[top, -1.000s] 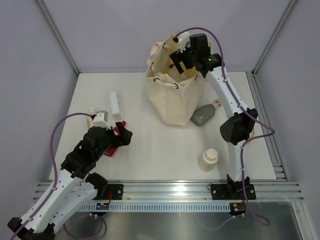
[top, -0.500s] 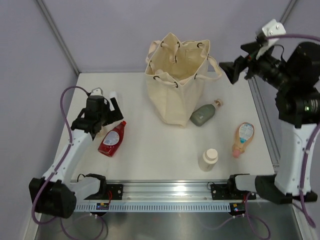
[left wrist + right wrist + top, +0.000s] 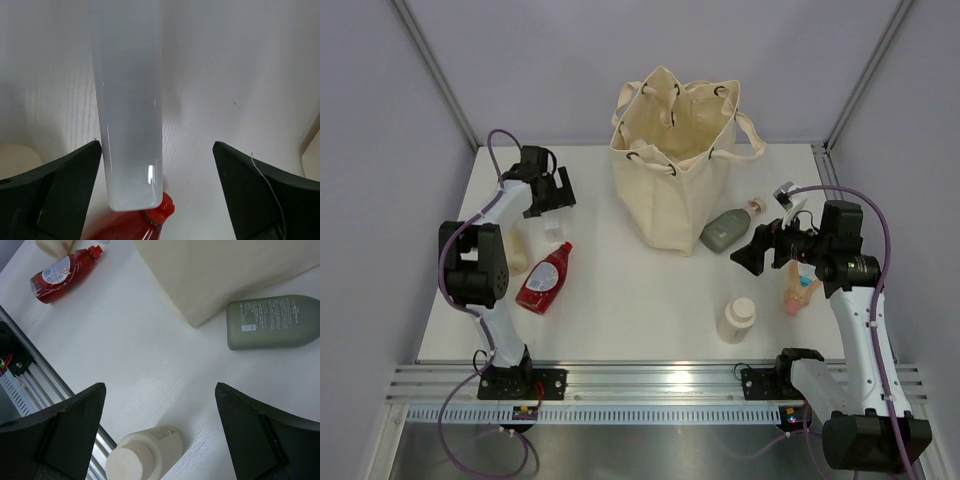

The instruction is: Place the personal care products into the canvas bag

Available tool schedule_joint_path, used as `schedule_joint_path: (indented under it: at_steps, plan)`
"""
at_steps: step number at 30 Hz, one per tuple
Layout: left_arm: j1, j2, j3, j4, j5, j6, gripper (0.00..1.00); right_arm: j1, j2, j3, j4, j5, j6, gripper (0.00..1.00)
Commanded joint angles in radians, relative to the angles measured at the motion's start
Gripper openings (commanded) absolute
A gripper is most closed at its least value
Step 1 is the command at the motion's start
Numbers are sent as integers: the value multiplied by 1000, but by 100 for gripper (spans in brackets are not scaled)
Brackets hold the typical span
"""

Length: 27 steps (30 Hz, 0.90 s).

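Note:
Next, my left gripper comes down around the white rectangular bottle, then closes across the bottle's long sides.
The canvas bag (image 3: 670, 165) stands open at the back centre. My left gripper (image 3: 548, 195) is open and low over a white rectangular bottle (image 3: 129, 100), which lies between the jaws, close to the left finger (image 3: 55, 192). The red flat bottle (image 3: 544, 279) lies just in front of it, and its cap (image 3: 161, 214) touches the white bottle's end. My right gripper (image 3: 760, 250) is open and empty, above bare table between the grey-green bottle (image 3: 724, 231) and the cream squat bottle (image 3: 737, 318). The clear bottle with pink (image 3: 803, 285) lies partly hidden under the right arm.
A beige pump bottle (image 3: 517, 250) lies left of the red bottle. In the right wrist view the bag's side (image 3: 225, 270), the grey-green bottle (image 3: 272, 322), the cream bottle (image 3: 145, 455) and the red bottle (image 3: 65, 272) show. A metal rail (image 3: 650, 385) runs along the near edge.
My left gripper left the red bottle and moved back over the white bottle. My right gripper moved from above the bag to well above the table at the right. The clear-pink bottle now lies on the table.

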<state>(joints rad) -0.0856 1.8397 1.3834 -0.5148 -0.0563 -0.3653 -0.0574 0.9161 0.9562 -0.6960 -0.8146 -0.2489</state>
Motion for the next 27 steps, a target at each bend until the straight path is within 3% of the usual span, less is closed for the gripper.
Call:
schedule_joint_path:
  at_steps: [1, 2, 7, 11, 12, 15, 22, 27]
  plan:
    - [9, 87, 117, -8, -53, 43, 97, -30, -88, -13, 162, -106, 28, 99]
    - [9, 108, 132, -16, -77, 46, 91, -30, -91, -20, 164, -112, 27, 99]
    - [10, 181, 149, -8, -129, 71, 82, -56, -100, -69, 220, -152, 45, 99]
    - [20, 147, 102, 35, -119, 81, 54, -82, -111, -96, 242, -184, 46, 99]
    - [21, 135, 92, 48, -114, 91, 36, -88, -115, -102, 245, -190, 43, 100]
    - [23, 55, 46, 73, -91, 100, 0, -111, -131, -106, 242, -207, 46, 100]
    - [14, -301, -104, 217, 183, 97, 0, -162, -164, -122, 256, -238, 65, 99]
    - [-37, -552, -161, 274, 260, 6, 0, -194, -174, -129, 271, -253, 86, 99]
